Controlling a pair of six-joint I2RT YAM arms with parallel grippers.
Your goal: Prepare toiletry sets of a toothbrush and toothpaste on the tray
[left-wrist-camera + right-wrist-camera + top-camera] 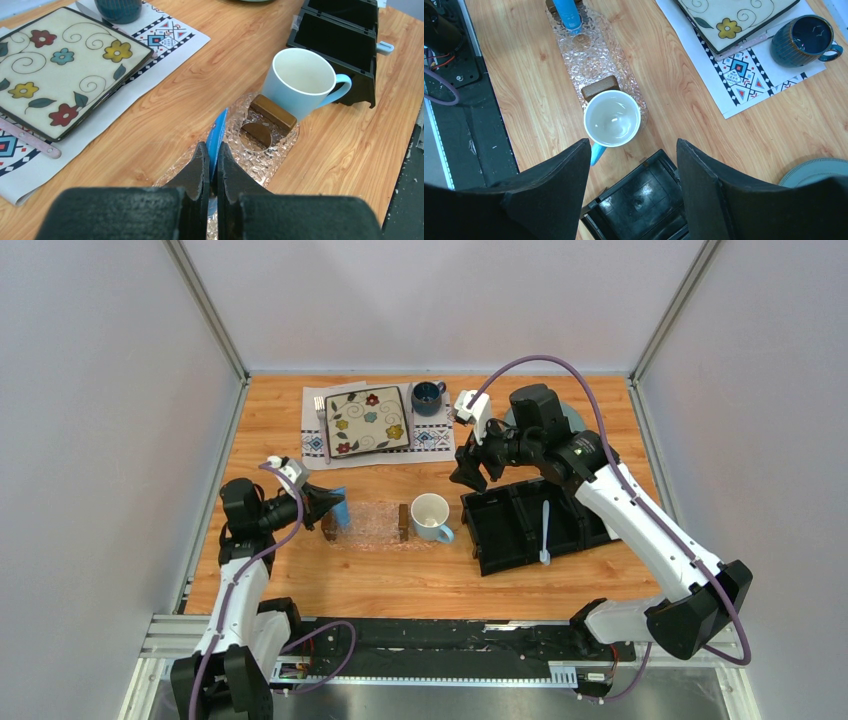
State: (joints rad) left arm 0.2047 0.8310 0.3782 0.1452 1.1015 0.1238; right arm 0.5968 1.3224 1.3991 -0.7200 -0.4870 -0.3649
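My left gripper brings the bright blue tube down next onto the bare tray end away from the mug (351, 523) and releases it, since that end lies below the gripper.
My left gripper (330, 507) is shut on a bright blue tube (341, 508), held over the left end of the clear textured tray (372, 527). In the left wrist view the blue tube (217, 136) sticks out between the closed fingers above the tray (272, 157), whose far wooden end piece (273, 112) shows. The white toothbrush (545, 532) lies in the black organizer (515, 530). My right gripper (471, 472) is open and empty, above the organizer's left compartment (644, 192). The tray (596, 60) and the blue tube (569, 14) also show in the right wrist view. No whitish-silver tube is in view.
A white mug with a blue handle (431, 517) stands against the tray's right end. A floral plate (367, 421) on a patterned mat (435, 440), with a dark blue cup (427, 396), sits at the back. A grey dish (814, 172) lies behind the right arm.
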